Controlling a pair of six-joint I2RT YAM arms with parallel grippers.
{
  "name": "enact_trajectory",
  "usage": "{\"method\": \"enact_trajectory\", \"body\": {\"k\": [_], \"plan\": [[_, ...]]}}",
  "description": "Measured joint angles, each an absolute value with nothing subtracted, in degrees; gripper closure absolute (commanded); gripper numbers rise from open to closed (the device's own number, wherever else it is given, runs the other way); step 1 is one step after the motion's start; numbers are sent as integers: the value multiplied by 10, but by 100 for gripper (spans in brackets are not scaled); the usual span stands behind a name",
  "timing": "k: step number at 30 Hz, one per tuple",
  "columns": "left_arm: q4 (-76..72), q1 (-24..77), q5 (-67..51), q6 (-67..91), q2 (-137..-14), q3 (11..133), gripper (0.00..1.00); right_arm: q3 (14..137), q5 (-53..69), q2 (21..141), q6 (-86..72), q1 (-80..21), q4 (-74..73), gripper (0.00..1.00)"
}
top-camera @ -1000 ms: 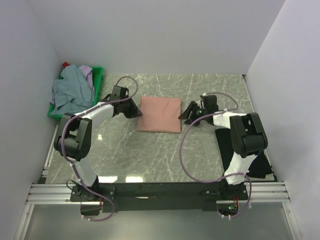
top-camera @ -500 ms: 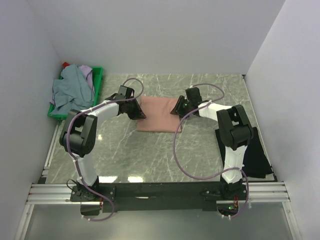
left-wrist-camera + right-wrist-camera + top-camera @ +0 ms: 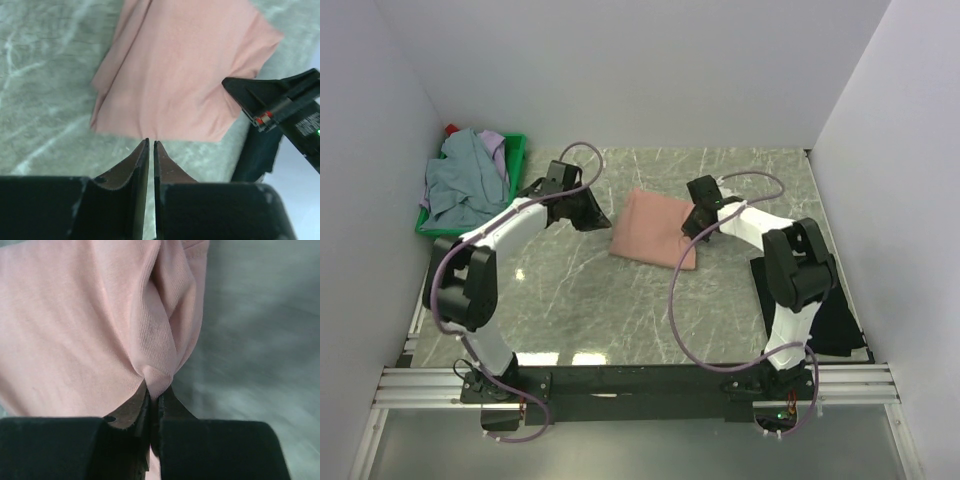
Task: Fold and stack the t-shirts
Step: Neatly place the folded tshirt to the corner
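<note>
Next, my right gripper lifts the salmon-pink t-shirt (image 3: 653,228), swings to the right in the top view and releases it over the black t-shirt (image 3: 835,315), already flat for stacking.
A folded salmon-pink t-shirt (image 3: 653,228) lies skewed on the marble table (image 3: 580,290). My right gripper (image 3: 692,230) is shut on a bunched fold of its right edge (image 3: 159,377), and the cloth puckers up into the jaws. My left gripper (image 3: 604,221) sits just off the shirt's left edge, shut with only a thin slit and nothing in it (image 3: 151,143). The pink t-shirt (image 3: 185,75) lies beyond those fingertips. A black t-shirt (image 3: 835,315) lies flat at the right, partly under the right arm.
A green crate (image 3: 518,155) at the far left holds a grey-blue shirt (image 3: 460,185) and a lavender one (image 3: 498,150) heaped together. White walls close in the table on three sides. The right gripper's body (image 3: 272,100) shows in the left wrist view.
My right gripper moved onto the pink shirt's right edge and closed on it. The shirt has slid right and turned. My left gripper has come off its left edge.
</note>
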State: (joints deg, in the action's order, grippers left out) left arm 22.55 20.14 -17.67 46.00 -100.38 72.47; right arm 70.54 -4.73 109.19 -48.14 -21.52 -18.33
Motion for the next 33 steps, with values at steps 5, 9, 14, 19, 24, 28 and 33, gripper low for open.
{"method": "enact_trajectory", "body": {"k": [5,9,14,19,24,28,33], "plan": [[238,201,-197,449,-955,726,86,718,-145,1040,-537,-205,-312,100],[249,201,-214,439,-942,732,86,764,-208,1040,-580,-187,-422,100],[260,201,-236,430,-942,733,86,776,-254,1034,-618,-149,-514,100],[263,201,-255,424,-942,733,86,779,-279,992,-633,-85,-590,100],[264,202,-264,424,-942,733,86,807,-299,958,-639,-22,-651,100],[264,203,-269,424,-942,733,86,808,-301,932,-638,20,-675,100],[264,207,-272,426,-942,733,86,807,-299,889,-629,72,-689,100]]}}
